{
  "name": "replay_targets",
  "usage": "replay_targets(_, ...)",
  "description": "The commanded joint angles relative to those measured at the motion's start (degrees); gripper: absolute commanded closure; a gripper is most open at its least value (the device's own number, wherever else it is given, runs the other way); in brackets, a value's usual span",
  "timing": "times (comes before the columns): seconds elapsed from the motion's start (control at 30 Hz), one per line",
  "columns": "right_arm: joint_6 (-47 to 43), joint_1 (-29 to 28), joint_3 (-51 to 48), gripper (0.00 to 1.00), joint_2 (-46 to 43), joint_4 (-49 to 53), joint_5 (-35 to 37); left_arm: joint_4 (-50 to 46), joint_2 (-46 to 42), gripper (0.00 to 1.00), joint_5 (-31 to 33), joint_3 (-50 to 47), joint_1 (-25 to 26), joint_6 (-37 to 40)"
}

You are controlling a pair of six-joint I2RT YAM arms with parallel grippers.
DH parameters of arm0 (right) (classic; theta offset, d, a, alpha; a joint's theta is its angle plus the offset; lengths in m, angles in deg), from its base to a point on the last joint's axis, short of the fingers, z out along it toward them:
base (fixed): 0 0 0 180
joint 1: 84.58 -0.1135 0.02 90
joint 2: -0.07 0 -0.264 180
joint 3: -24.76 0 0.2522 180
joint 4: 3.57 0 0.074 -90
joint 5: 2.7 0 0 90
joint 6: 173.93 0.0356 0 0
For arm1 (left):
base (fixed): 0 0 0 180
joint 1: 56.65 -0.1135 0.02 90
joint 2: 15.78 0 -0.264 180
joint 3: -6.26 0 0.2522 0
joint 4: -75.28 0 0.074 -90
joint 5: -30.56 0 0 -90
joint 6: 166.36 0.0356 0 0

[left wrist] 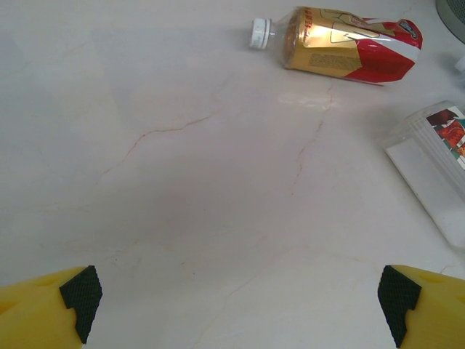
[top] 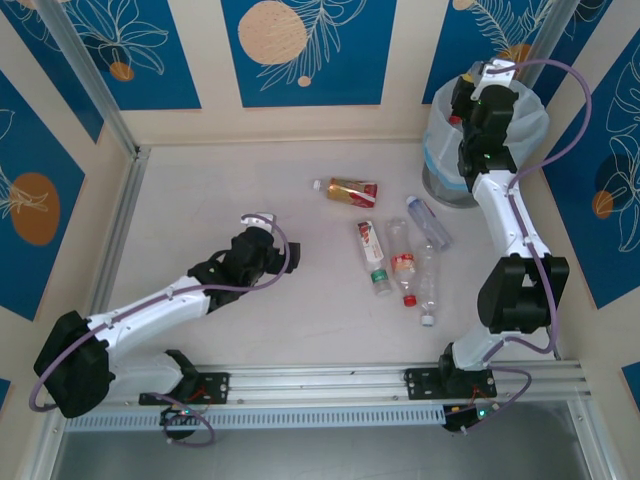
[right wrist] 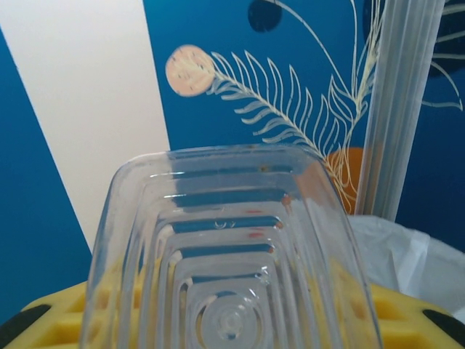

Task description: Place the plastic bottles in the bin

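Note:
The bin's bag-lined opening (right wrist: 414, 265) is below the right gripper, so the gripper should next tilt down over it and let go of the clear ribbed bottle (right wrist: 232, 262) there.
My right gripper (top: 484, 82) hangs over the bin (top: 441, 178), a grey round one lined with a pale bag (right wrist: 407, 254). It is shut on a clear ribbed plastic bottle (right wrist: 232, 262) whose square base faces the wrist camera, with yellow fingers (right wrist: 410, 320) on both sides of it. Several plastic bottles lie on the table: a gold-and-red one (top: 349, 189) (left wrist: 349, 47), a white-labelled one (top: 371, 248) (left wrist: 434, 171), a red-capped one (top: 403, 266), a clear one (top: 428, 285) and a bluish one (top: 428, 222). My left gripper (top: 258, 222) (left wrist: 238, 309) is open high above bare table, left of them.
Blue-and-cream patterned walls close the table on three sides. A metal post (right wrist: 399, 109) stands just behind the bin. A rail (top: 330, 380) with both arm bases runs along the near edge. Open tabletop (left wrist: 182, 182) lies between my left gripper and the bottles.

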Motion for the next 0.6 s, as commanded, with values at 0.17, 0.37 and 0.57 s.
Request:
replay_targets(0.17,2.5,1.9,4.2,0.93,3.9,7.9,-1.3,0.0,1.3,0.01,-0.9,1.7,-0.6,-1.1)
replay_targets(0.37,3.2,3.0,9.3,0.80,8.6,15.5,-3.4,0.1,1.7,0.01,-0.8,1.7,-0.7,-1.3)
replay_targets(0.57,7.7,4.4,18.1,0.53,13.9,25.8,-7.7,-0.3,1.6,0.01,-0.9,1.8,-0.6,-1.3)
